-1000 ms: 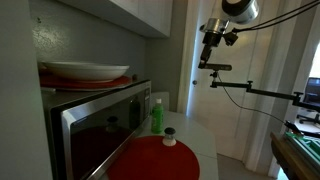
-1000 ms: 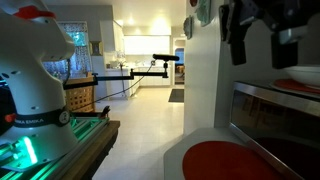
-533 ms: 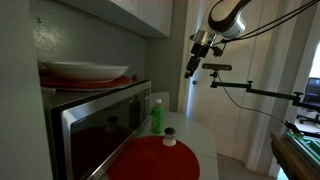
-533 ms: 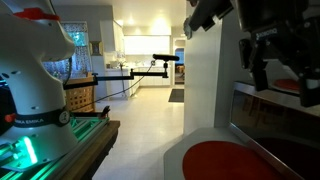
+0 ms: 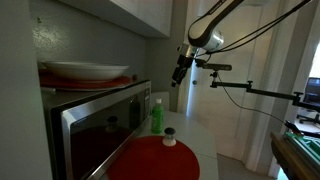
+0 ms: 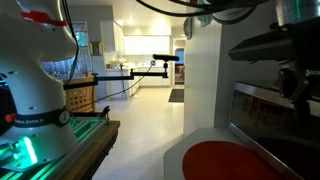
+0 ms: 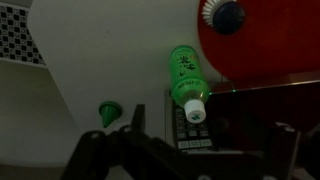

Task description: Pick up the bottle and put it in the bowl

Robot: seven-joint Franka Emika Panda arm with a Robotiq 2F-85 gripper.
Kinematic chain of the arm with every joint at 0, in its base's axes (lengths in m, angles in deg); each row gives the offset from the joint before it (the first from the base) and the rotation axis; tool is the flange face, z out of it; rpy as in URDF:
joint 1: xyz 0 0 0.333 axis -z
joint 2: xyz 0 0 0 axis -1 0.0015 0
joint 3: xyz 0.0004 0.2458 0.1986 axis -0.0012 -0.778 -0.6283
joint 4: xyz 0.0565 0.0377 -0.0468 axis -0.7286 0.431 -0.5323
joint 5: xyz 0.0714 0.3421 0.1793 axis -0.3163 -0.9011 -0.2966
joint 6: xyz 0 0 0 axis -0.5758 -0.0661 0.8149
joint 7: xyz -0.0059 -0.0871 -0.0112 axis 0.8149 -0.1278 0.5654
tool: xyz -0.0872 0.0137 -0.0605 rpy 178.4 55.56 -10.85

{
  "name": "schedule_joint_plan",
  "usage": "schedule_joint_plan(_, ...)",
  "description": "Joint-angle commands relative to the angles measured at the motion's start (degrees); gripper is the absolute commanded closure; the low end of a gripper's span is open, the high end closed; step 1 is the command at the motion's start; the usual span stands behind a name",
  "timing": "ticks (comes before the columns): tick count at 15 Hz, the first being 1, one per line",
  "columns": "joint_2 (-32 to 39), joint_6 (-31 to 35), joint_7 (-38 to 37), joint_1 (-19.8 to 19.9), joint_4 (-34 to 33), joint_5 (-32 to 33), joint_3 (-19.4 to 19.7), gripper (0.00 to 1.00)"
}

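I should next lower my gripper and shift it toward the microwave, so its open fingers go around the green bottle's upper part [image 7: 191,92], as the bottle stands upright below.
The green bottle [image 5: 156,115] with a white cap stands upright on the white counter beside the microwave. In the wrist view it [image 7: 185,75] shows from above, just ahead of my jaws. The pale bowl [image 5: 85,71] sits on a red mat on top of the microwave. My gripper [image 5: 180,72] hangs in the air above and slightly beyond the bottle, apart from it. In the wrist view the gripper [image 7: 205,150] is open and empty, its dark fingers [image 7: 135,125] spread wide. In an exterior view the gripper [image 6: 295,80] hides the bowl.
A small dark-capped white dish brush [image 5: 169,136] stands on a round red mat [image 5: 155,158] in front of the bottle. The microwave [image 5: 95,125] fills the counter's left side. A camera arm [image 5: 250,90] reaches in behind. A small green object [image 7: 108,110] lies on the counter.
My gripper has come down and moved toward the microwave, closer above the bottle. The bottle, brush and bowl have not moved.
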Motion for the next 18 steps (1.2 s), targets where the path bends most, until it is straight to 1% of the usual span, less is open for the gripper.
schedule_joint_plan(1,6.6,-0.7,0.4,2.9,-7.2,0.4,-3.1,0.00)
schedule_joint_plan(3,9.6,-0.9,-0.1,3.5,-9.7,1.3,-4.1,0.00)
schedule_joint_plan(10,17.5,-0.8,-0.9,4.1,-14.6,2.4,-6.4,0.00)
schedule_joint_plan(14,21.4,0.6,-0.5,4.4,-17.7,3.0,-7.4,0.00)
schedule_joint_plan(18,25.1,3.6,-0.1,5.0,-21.6,3.9,-8.5,0.00)
